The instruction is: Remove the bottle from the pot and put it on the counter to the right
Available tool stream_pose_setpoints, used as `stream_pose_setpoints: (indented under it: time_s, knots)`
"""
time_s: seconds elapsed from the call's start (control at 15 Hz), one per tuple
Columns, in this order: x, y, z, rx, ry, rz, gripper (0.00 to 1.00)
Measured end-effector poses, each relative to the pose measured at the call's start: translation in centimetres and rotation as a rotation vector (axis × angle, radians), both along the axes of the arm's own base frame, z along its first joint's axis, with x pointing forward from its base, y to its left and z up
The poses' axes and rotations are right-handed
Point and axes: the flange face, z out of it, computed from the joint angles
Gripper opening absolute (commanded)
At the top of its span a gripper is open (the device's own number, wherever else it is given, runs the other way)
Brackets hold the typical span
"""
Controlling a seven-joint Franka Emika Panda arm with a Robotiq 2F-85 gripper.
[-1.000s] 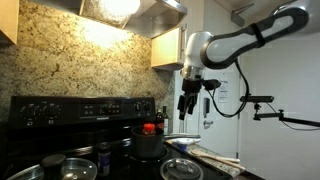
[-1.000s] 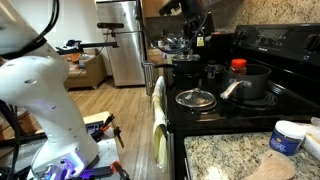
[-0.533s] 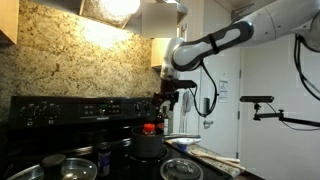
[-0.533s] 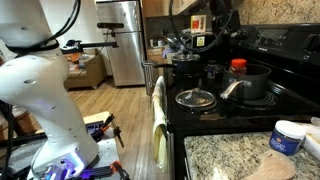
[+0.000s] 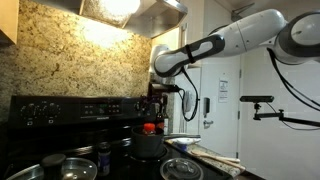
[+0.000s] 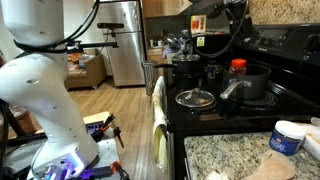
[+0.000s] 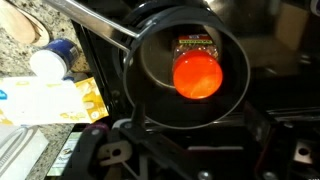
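Note:
Next, my gripper goes down until its spread fingers straddle the red cap [image 6: 238,63] [image 7: 197,74] and closes there, since the cap sits below it, atop the upright bottle.
The bottle stands upright inside the pot. Its red cap shows in both exterior views [image 5: 150,127] [image 6: 238,66] and from straight above in the wrist view [image 7: 197,73]. The dark grey pot [image 5: 148,147] [image 6: 255,88] [image 7: 150,95] sits on the black stove, with its long handle pointing away in the wrist view. My gripper [image 5: 155,101] [image 7: 200,125] hangs directly above the bottle, apart from it. Its fingers are spread wide and hold nothing.
A clear glass lid [image 5: 180,168] sits next to the pot. A dark jar [image 5: 104,155] and a lidded black pan [image 5: 65,165] are on the stove. The light counter [image 5: 215,158] [image 6: 225,160] carries papers [image 7: 45,100] and a blue jar [image 6: 290,136].
The arm has swung from above the glass lid to directly over the pot and bottle. The gripper stays open. The bottle and the pot have not moved.

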Motion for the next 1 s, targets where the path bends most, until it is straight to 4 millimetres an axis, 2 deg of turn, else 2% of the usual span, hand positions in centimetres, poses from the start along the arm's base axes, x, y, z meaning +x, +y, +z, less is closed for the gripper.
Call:
stream_pose_setpoints:
  time_s: [0.2, 0.47, 1.0]
  knots:
    - [1.2, -0.5, -2.1, 0.038, 0.013, -0.043, 1.00]
    - [1.7, -1.1, -4.2, 0.072, 0.034, -0.074, 1.00]
    - [2.0, -0.9, -5.4, 0.102, 0.046, -0.080, 1.00]
